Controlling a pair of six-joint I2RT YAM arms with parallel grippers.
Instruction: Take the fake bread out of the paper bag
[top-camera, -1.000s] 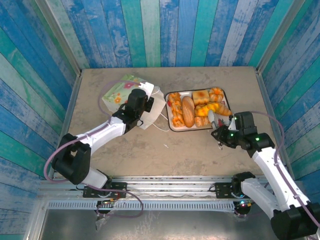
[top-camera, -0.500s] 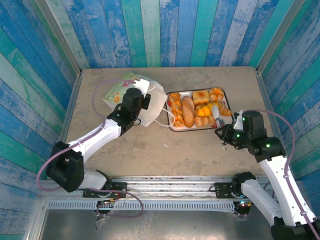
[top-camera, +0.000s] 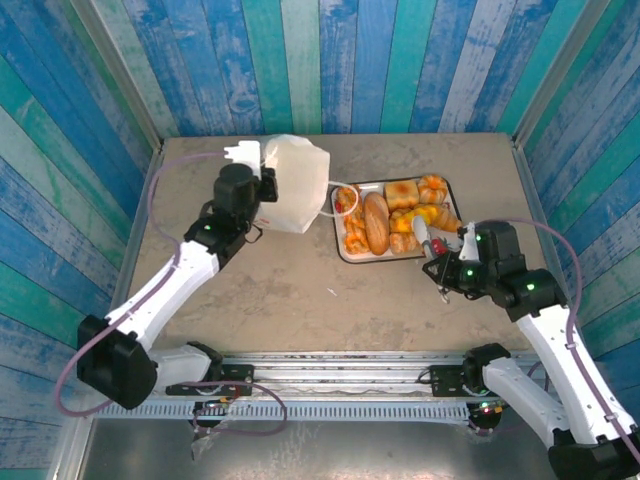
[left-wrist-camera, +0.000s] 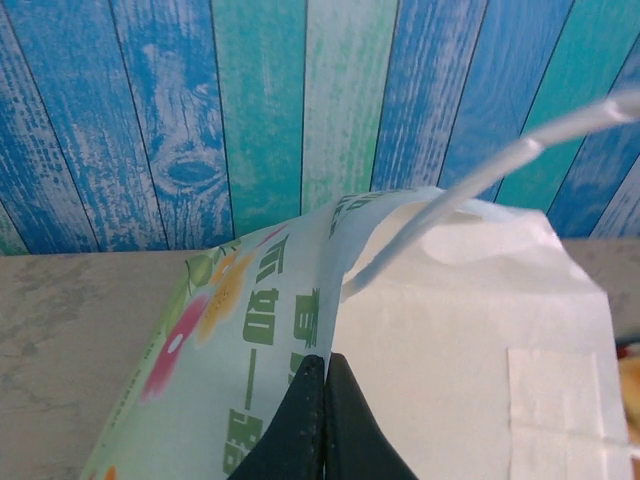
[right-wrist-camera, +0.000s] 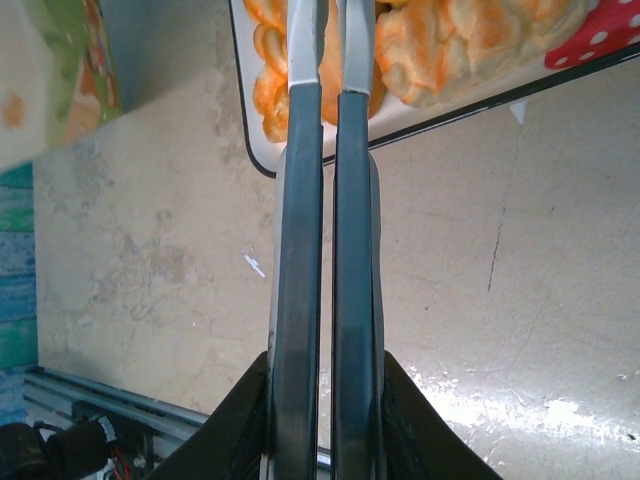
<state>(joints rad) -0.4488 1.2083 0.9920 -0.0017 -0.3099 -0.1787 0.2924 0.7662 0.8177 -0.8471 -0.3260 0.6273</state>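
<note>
The robot's left gripper will next bring the white paper bag (top-camera: 295, 185) down onto the table beside the tray, then let go of the bag's edge.
The white paper bag (top-camera: 295, 185) hangs lifted off the table at the back left, one thin loop handle (top-camera: 330, 197) drooping toward the tray. My left gripper (top-camera: 263, 186) is shut on the bag's edge; in the left wrist view the black fingertips (left-wrist-camera: 312, 372) pinch the paper bag (left-wrist-camera: 450, 320) where floral print and green lettering meet the plain white side. The bag's inside is hidden. Several golden and brown fake bread pieces (top-camera: 377, 222) lie on the tray (top-camera: 447, 185). My right gripper (top-camera: 425, 236) is nearly shut at the tray's near right corner, above the fake bread (right-wrist-camera: 470, 40).
The tray (right-wrist-camera: 243, 110) is white with a dark rim and red dotted print. Blue and green plank walls (top-camera: 330, 60) enclose the table on three sides. A small white scrap (top-camera: 331, 292) lies on the bare beige tabletop in front of the tray.
My left gripper has raised the bag from lying flat and carried it toward the back wall. My right gripper has narrowed its gap and risen slightly.
</note>
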